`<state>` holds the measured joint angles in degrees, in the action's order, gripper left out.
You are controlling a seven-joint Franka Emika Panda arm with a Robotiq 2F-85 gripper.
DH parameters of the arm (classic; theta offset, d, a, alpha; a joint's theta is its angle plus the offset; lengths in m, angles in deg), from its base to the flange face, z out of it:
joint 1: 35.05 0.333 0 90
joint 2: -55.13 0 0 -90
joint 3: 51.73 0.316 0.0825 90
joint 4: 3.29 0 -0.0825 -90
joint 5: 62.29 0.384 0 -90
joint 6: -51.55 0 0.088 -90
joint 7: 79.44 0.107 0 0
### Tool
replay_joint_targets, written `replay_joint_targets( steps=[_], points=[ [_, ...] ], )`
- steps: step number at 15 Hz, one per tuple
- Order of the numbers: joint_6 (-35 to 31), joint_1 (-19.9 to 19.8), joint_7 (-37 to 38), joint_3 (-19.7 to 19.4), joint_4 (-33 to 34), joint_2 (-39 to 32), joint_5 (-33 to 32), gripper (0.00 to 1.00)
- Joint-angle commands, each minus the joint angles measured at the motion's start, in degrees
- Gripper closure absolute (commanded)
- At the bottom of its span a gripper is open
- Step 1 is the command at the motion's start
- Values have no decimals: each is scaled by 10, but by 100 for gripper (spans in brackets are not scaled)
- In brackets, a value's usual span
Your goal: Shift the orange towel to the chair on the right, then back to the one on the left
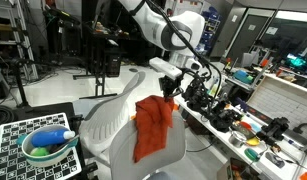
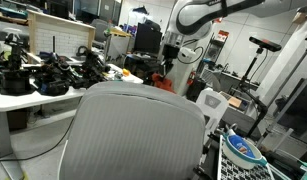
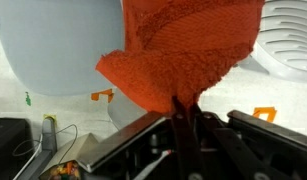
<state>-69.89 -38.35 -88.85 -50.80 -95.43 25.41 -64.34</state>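
The towel [image 1: 153, 128] is in my gripper. I should next lift it, swing it over the pale grey backrest's top edge, then lower it and let go of it on the chair backrest toward the checkered board.
The orange towel [image 1: 153, 128] hangs in folds from my gripper, in front of a pale grey chair backrest [image 1: 111, 118]. My gripper [image 1: 171, 92] holds the towel by its upper corner. In the wrist view the gripper [image 3: 183, 112] is shut, and the towel [image 3: 188, 45] is bunched between its fingertips and fills the upper middle of the picture. From behind the chair [image 2: 138, 130], only a small orange patch of the towel [image 2: 163, 85] shows under the gripper [image 2: 165, 74]. A ribbed white chair part [image 3: 290, 35] lies to the right of the towel in the wrist view.
A long workbench [image 1: 255, 128] crowded with black tools and coloured parts runs close beside the chair. A checkered board with a teal-rimmed bowl [image 1: 48, 146] stands near the chair's other side. A table with black equipment [image 2: 43, 80] stands behind.
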Motion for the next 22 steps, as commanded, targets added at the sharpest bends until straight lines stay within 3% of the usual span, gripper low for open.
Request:
replay_joint_targets(
  steps=[1,9,16,19,22],
  points=[
    [-13,4,-1,-2,-54,71,-1,98],
    [15,38,12,6,0,134,-14,98],
    [35,94,30,26,72,117,-55,98],
    [38,121,41,39,69,115,-68,98],
    [23,146,54,49,23,121,-82,98]
  ],
)
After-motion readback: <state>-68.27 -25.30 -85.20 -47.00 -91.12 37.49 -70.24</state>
